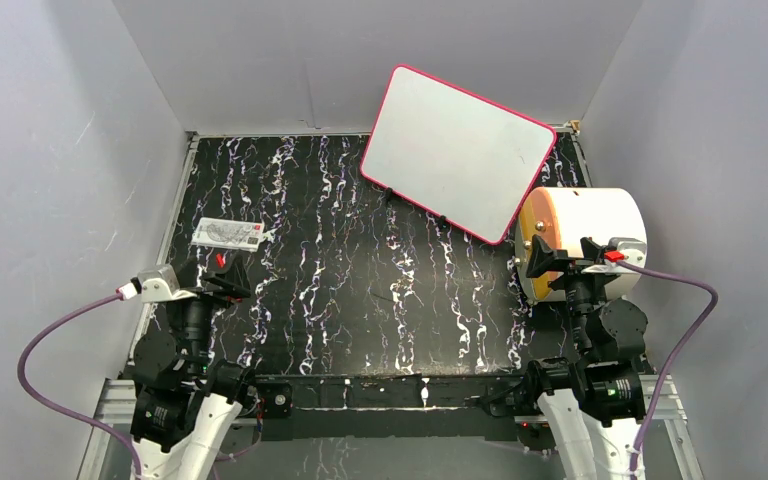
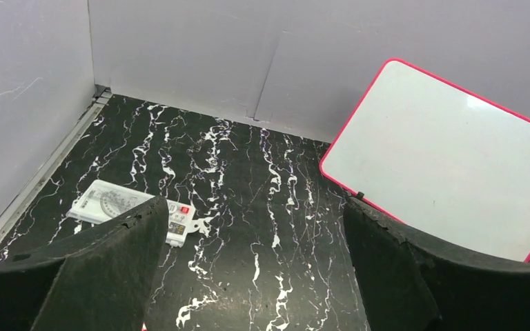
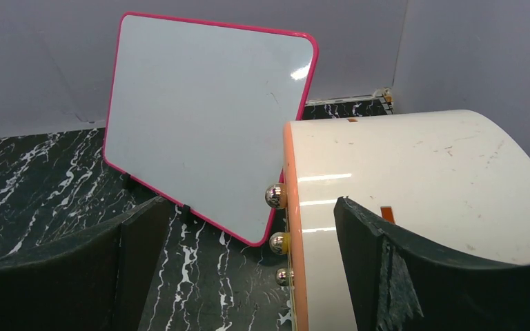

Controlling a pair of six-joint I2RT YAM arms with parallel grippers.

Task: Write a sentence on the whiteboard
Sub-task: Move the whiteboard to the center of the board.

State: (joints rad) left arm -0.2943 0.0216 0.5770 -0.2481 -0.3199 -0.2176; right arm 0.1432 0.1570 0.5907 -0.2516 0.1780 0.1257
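Note:
The board stands crooked, so my right gripper will next go to the left in the top view and down onto the board's clip foot nearer the cylinder [image 1: 442, 221] [image 3: 185, 209].
The whiteboard [image 1: 455, 150] stands tilted at the back right on small black clip feet, with a pink-red frame. Its face is blank; no sentence shows on it. It also shows in the left wrist view [image 2: 442, 158] and the right wrist view [image 3: 200, 138]. My left gripper [image 1: 228, 283] is open and empty high over the near left of the table, jaws wide apart [image 2: 255, 276]. My right gripper [image 1: 545, 258] is open and empty near the board's lower right corner [image 3: 248, 276]. A small red thing [image 1: 222, 260] lies beneath the left gripper.
A small white printed card [image 1: 228, 234] lies flat at the left, also in the left wrist view [image 2: 110, 207]. A cream cylinder with an orange rim and metal knobs [image 1: 585, 240] lies on its side beside the right gripper [image 3: 414, 186]. Grey walls enclose the black marbled table [image 1: 380, 300].

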